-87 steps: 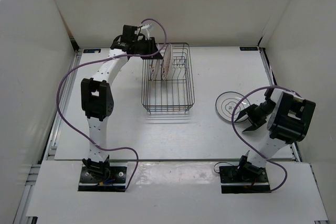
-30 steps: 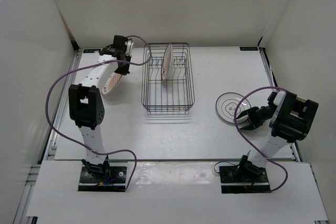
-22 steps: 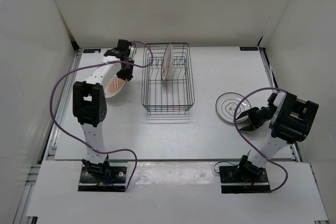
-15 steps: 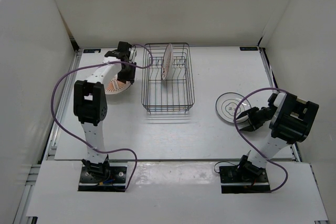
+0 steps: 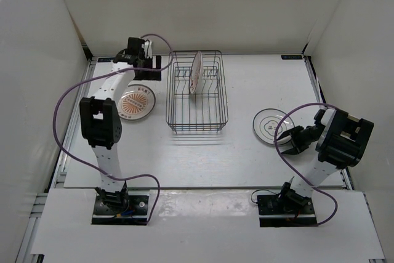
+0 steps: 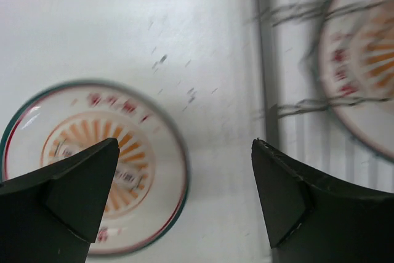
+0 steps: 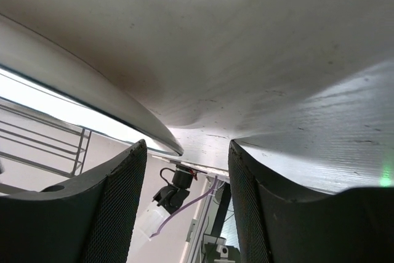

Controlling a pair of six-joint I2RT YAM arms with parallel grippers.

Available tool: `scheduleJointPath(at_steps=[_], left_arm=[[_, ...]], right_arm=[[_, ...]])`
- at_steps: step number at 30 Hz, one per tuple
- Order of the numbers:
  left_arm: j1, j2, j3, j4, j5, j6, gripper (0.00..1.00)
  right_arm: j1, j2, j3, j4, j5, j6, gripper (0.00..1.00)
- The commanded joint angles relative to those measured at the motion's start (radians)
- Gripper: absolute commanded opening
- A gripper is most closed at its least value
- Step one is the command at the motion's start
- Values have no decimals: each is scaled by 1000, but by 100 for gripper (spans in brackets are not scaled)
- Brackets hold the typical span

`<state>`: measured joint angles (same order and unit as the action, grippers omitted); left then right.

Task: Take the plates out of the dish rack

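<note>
The orange-patterned plate is standing upright in the rack (image 5: 217, 110), so my left gripper needs to swing to the right in the top view onto the plate's upper rim (image 5: 197, 61) and close.
A white plate with an orange-red centre (image 5: 136, 101) lies flat on the table left of the dish rack (image 5: 217, 110); in the left wrist view this plate (image 6: 92, 167) sits under the left finger. My left gripper (image 5: 154, 69) hovers above the table by the rack's far left corner, open and empty (image 6: 184, 146). A second orange-patterned plate (image 5: 196, 72) stands upright in the rack (image 6: 265, 90), blurred at the right of the wrist view (image 6: 363, 72). The dark-ringed plate (image 5: 269, 125) lies flat at the right. My right gripper (image 5: 288, 142) is open at its near right edge, the plate's rim (image 7: 92, 84) ending by my left finger (image 7: 117, 207).
White walls enclose the table on the left, back and right. The table's near edge (image 5: 203, 187) runs in front of both arm bases. The left arm's purple cable (image 5: 61, 109) loops out toward the left wall.
My left gripper has let go of the orange-patterned plate, which now lies flat left of the rack, and has opened wide and moved left, out of the rack. The right gripper has barely moved.
</note>
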<state>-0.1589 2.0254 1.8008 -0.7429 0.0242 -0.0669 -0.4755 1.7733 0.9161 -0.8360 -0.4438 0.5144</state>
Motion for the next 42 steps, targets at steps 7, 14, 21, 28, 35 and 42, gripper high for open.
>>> scheduleJointPath(at_steps=[7, 14, 21, 28, 35, 42], left_arm=[[-88, 0, 273, 439, 382, -221, 100], [-178, 142, 401, 450, 444, -295, 92], [-261, 179, 390, 352, 505, -223, 91], [-268, 168, 290, 200, 494, -145, 81], [-264, 173, 304, 189, 503, -149, 72], [-251, 144, 399, 359, 481, -227, 78]], right_arm=[[5, -54, -36, -29, 53, 13, 61], [3, -84, -14, -48, 73, -7, 61], [0, -109, -13, -54, 71, -22, 62], [0, -106, -10, -52, 73, -30, 62], [0, -94, -10, -49, 68, -36, 62], [-2, -81, -10, -41, 63, -36, 62]])
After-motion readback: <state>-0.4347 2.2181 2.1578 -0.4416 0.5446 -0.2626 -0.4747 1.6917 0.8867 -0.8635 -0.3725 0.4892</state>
